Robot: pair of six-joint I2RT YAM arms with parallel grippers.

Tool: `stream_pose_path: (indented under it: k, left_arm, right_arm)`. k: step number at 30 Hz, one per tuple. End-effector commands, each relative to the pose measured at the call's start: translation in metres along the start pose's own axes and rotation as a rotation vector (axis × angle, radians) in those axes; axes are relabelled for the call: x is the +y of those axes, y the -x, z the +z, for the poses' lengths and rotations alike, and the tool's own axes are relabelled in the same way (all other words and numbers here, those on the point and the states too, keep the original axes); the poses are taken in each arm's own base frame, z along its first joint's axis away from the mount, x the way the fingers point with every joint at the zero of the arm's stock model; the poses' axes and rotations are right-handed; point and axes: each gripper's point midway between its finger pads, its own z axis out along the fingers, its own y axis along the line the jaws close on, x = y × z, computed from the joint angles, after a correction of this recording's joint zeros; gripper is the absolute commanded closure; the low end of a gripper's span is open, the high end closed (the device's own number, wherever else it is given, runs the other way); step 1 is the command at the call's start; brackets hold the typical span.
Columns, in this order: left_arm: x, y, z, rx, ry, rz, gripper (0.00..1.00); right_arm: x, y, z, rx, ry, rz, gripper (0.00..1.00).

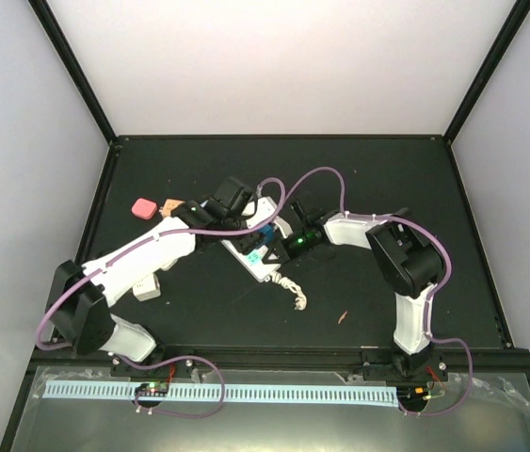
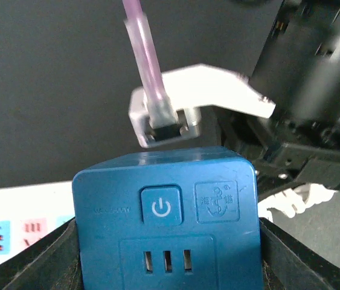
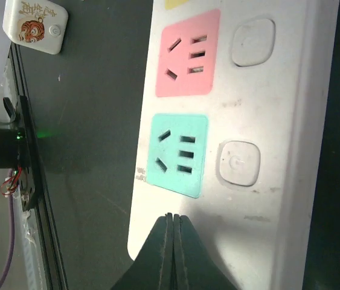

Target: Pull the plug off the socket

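Observation:
The robot's left gripper will move back and to the left in the top view and lower the plug beside the white cube adapter, because the tabletop is bare there.
The socket, a long white power strip [image 1: 253, 254], lies at the table's middle. The plug, a blue cube adapter [image 2: 166, 220] with a power button, sits between my left gripper's [image 2: 166, 266] dark fingers [image 2: 52, 260], which are shut on its sides. From above the plug [image 1: 265, 233] shows over the strip; I cannot tell if its pins are still in. My right gripper [image 3: 173, 219] is shut and empty, its tips resting on the strip's end [image 3: 248, 199] just below the green outlet [image 3: 177, 154] and pink outlet [image 3: 186, 54].
The strip's bundled white cord [image 1: 293, 287] lies in front of it. A pink adapter [image 1: 141, 207] and a peach one [image 1: 172, 205] sit at the back left. A white cube adapter [image 1: 147, 287] sits under the left arm. The right arm [image 2: 314, 90] is close by the plug, on its right.

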Motion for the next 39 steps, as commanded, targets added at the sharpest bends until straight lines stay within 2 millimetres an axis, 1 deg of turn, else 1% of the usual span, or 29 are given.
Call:
stream_pose_path:
  k: [1,8,9,12,16,18,19,22,25,28,30,32,34,39]
  left_arm:
    - [0.014,0.024,-0.031,-0.071,0.033,0.035,0.66]
    - [0.024,-0.019,-0.059,0.05,0.026,0.112,0.69]
    - [0.025,-0.023,-0.062,0.06,0.029,0.126,0.69]
    - [0.027,-0.044,-0.071,0.14,0.036,0.176,0.7]
    - [0.027,-0.078,-0.079,0.276,0.038,0.245,0.71]
    - [0.027,-0.097,-0.079,0.355,0.037,0.278,0.71]
    - [0.028,-0.107,-0.084,0.38,0.049,0.292,0.71]
    - [0.023,-0.133,-0.09,0.472,0.016,0.329,0.71]
    - [0.019,-0.159,-0.096,0.59,-0.02,0.372,0.7]
    - [0.026,-0.185,-0.097,0.715,-0.002,0.42,0.71]
    - [0.033,-0.196,-0.095,0.765,0.035,0.446,0.72]
    - [0.034,-0.207,-0.094,0.804,0.035,0.466,0.72]
    - [0.033,-0.214,-0.095,0.829,0.028,0.473,0.72]
    - [0.027,-0.24,-0.089,0.957,-0.036,0.484,0.69]
  right_arm:
    - [-0.076,-0.063,0.011,0.167,-0.302,0.129,0.99]
    - [-0.057,-0.045,0.005,0.13,-0.251,0.075,0.98]
    - [-0.054,-0.043,0.003,0.123,-0.245,0.067,0.98]
    - [-0.041,-0.032,-0.004,0.091,-0.223,0.034,0.97]
    - [-0.018,-0.014,-0.018,0.021,-0.188,-0.028,0.96]
    - [-0.008,-0.009,-0.023,-0.002,-0.17,-0.05,0.96]
    - [-0.003,-0.006,-0.026,-0.015,-0.158,-0.063,0.96]
    - [0.007,0.0,-0.032,-0.048,-0.144,-0.095,0.93]
    - [0.011,0.005,-0.038,-0.072,-0.148,-0.115,0.89]
    - [0.014,0.006,-0.039,-0.07,-0.145,-0.122,0.87]
    - [0.014,0.007,-0.04,-0.07,-0.15,-0.125,0.87]
    - [0.014,0.007,-0.041,-0.073,-0.157,-0.132,0.87]
    - [0.015,0.008,-0.043,-0.078,-0.164,-0.14,0.87]
    - [0.016,0.008,-0.044,-0.078,-0.158,-0.143,0.87]
